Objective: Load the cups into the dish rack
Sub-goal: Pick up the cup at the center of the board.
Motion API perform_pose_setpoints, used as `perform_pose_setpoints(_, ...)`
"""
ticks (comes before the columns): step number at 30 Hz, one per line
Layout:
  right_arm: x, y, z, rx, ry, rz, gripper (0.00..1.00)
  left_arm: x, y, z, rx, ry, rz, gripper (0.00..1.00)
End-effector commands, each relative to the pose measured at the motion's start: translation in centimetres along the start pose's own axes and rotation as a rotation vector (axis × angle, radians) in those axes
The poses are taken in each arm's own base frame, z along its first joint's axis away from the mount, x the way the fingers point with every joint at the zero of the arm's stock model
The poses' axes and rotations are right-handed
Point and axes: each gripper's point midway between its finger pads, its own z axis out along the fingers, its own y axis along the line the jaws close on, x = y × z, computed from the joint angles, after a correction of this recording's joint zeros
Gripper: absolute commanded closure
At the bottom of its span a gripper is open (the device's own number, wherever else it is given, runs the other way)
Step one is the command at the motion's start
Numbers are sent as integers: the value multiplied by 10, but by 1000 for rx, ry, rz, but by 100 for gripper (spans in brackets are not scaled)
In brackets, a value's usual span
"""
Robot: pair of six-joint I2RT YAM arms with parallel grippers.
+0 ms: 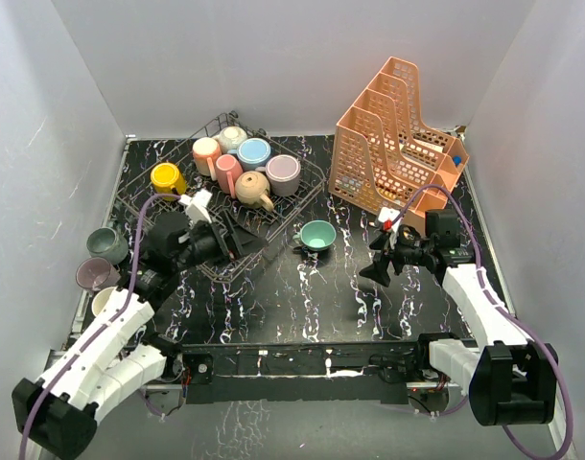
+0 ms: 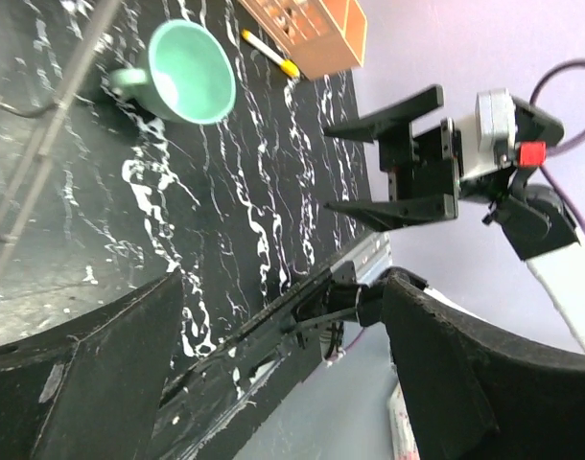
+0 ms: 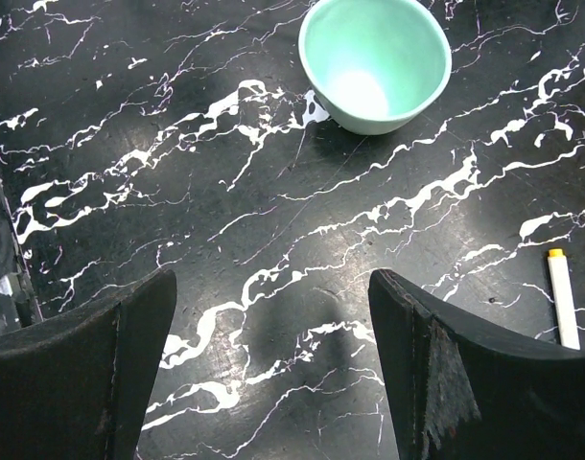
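Observation:
My right gripper goes to the left in the top view and down onto the teal cup's rim opposite the handle next. The teal cup stands lower and outward.
The dish rack [image 1: 213, 129] stands at the back left and holds several cups, among them pink [image 1: 206, 151], blue [image 1: 254, 152], tan [image 1: 251, 188] and lilac [image 1: 283, 172]. A yellow cup [image 1: 166, 178] sits at the rack's left edge. One teal cup [image 1: 317, 235] [image 2: 187, 72] [image 3: 374, 62] stands alone on the table, right of the rack. My left gripper [image 1: 245, 238] [image 2: 283, 364] hovers open and empty over the rack's near corner. My right gripper [image 1: 374, 259] [image 3: 273, 355] is open and empty above bare table, short of the teal cup.
An orange perforated organizer [image 1: 398, 144] stands at the back right, with a white marker [image 3: 563, 297] lying near it. Grey-green [image 1: 107, 244], mauve [image 1: 93, 274] and cream [image 1: 103, 302] cups sit along the table's left edge. White walls enclose the table.

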Motion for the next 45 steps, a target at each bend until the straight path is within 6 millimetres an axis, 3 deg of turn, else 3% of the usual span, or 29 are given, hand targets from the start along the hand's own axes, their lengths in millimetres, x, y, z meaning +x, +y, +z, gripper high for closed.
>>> perform_pose_setpoints(1, -9, -5, 2, -3, -40, -2, 16, 12, -24, 20, 63, -9, 31, 18)
perform_pose_setpoints(7, -11, -14, 6, -2, -20, 52, 17, 38, -45, 41, 108, 34, 100, 18)
perform_pose_setpoints(15, -27, -38, 17, 42, 91, 111, 18, 55, -40, 46, 142, 31, 82, 18)
perform_pose_setpoints(23, -51, -55, 58, 110, 221, 113, 20, 55, -34, 39, 131, 10, 77, 17)
perform_pose_setpoints(28, -66, -78, 81, 210, 246, 123, 21, 54, -30, 32, 117, -10, 73, 17)
perform_pose_setpoints(32, -66, -93, 97, 290, 271, 168, 21, 54, -25, 28, 105, -22, 65, 17)
perform_pose_setpoints(37, -54, -97, 115, 330, 309, 211, 24, 53, -23, 25, 101, -34, 59, 17)
perform_pose_setpoints(42, -43, -107, 122, 381, 328, 235, 26, 52, -24, 24, 100, -38, 61, 17)
perform_pose_setpoints(45, -38, -110, 126, 389, 337, 245, 32, 52, -24, 25, 99, -37, 67, 17)
